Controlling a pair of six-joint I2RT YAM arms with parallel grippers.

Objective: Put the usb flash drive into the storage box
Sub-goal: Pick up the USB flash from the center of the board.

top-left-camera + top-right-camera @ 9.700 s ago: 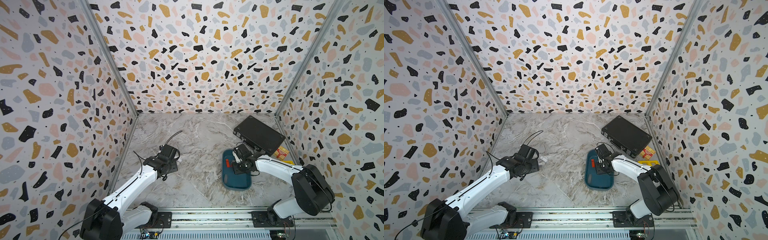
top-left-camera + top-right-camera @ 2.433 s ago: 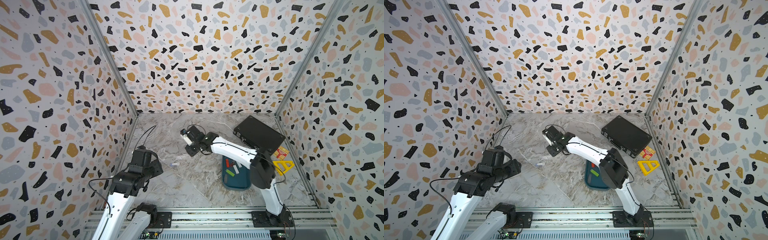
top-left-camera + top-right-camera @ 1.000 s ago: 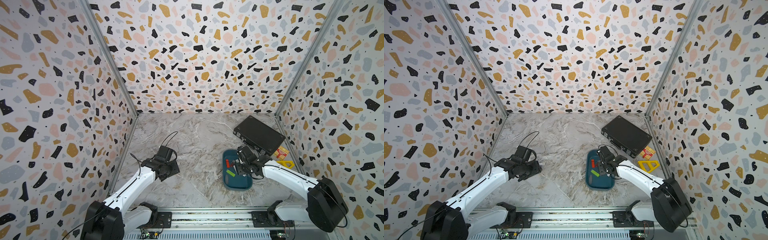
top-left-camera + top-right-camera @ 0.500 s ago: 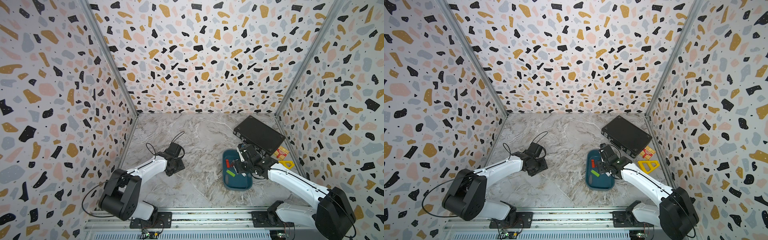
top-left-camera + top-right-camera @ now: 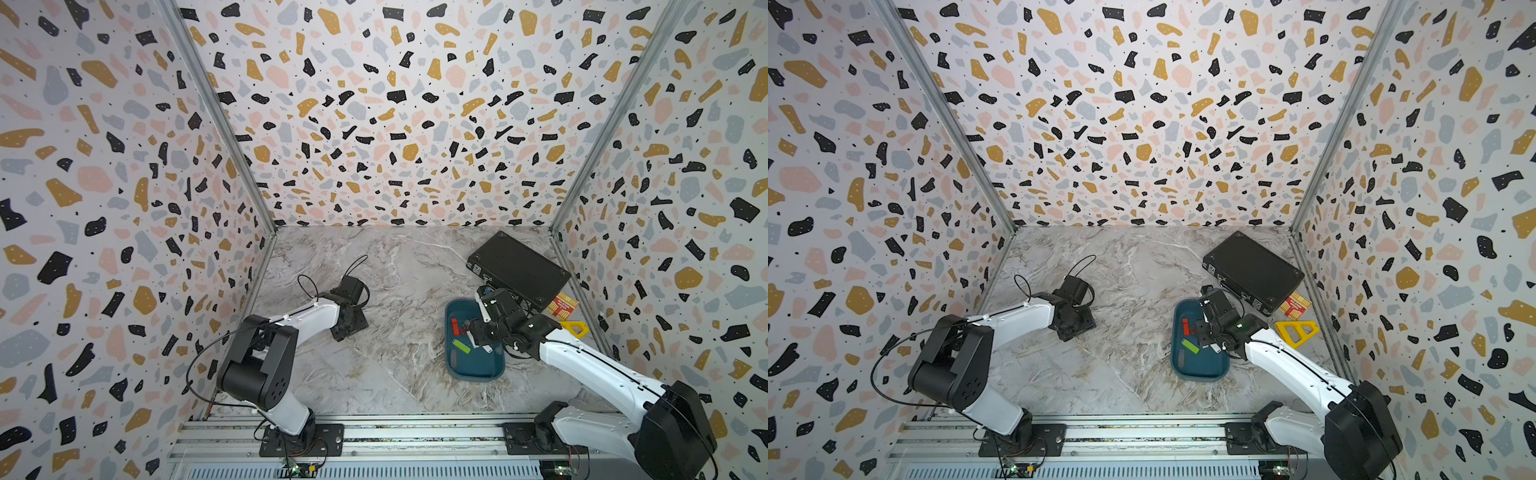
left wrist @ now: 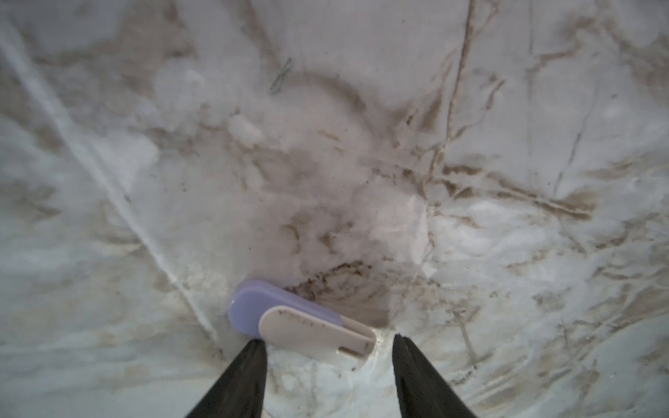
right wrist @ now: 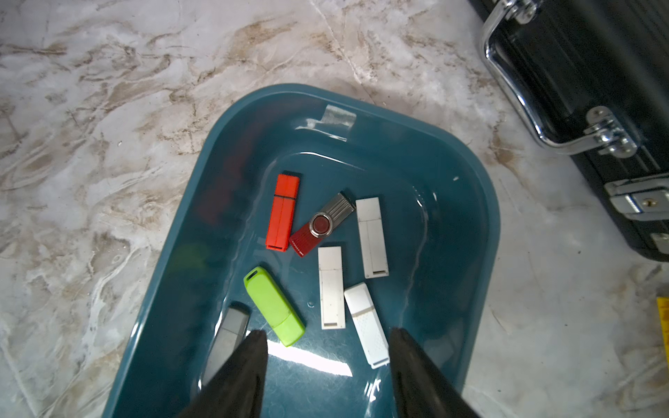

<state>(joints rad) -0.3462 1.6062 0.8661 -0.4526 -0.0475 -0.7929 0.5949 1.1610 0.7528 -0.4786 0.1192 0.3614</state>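
Note:
My left gripper stays low and closes its fingers onto the white part of the usb flash drive next, since this part already lies between my fingers.
A lavender and white usb flash drive lies flat on the marble table. My left gripper stands open right at it, one fingertip touching its lavender end, the white end just ahead of the gap. In both top views this gripper hangs low and hides the drive. The storage box, a teal tray, holds several drives, among them a red one and a green one. My right gripper hovers open and empty over it.
A black case with metal latches lies right behind the box. A yellow triangle and a red-and-yellow card lie by the right wall. Patterned walls close three sides.
Over the last second my left gripper has shifted a little to the right and farther back, staying low over the table. The right gripper has stayed over the box.

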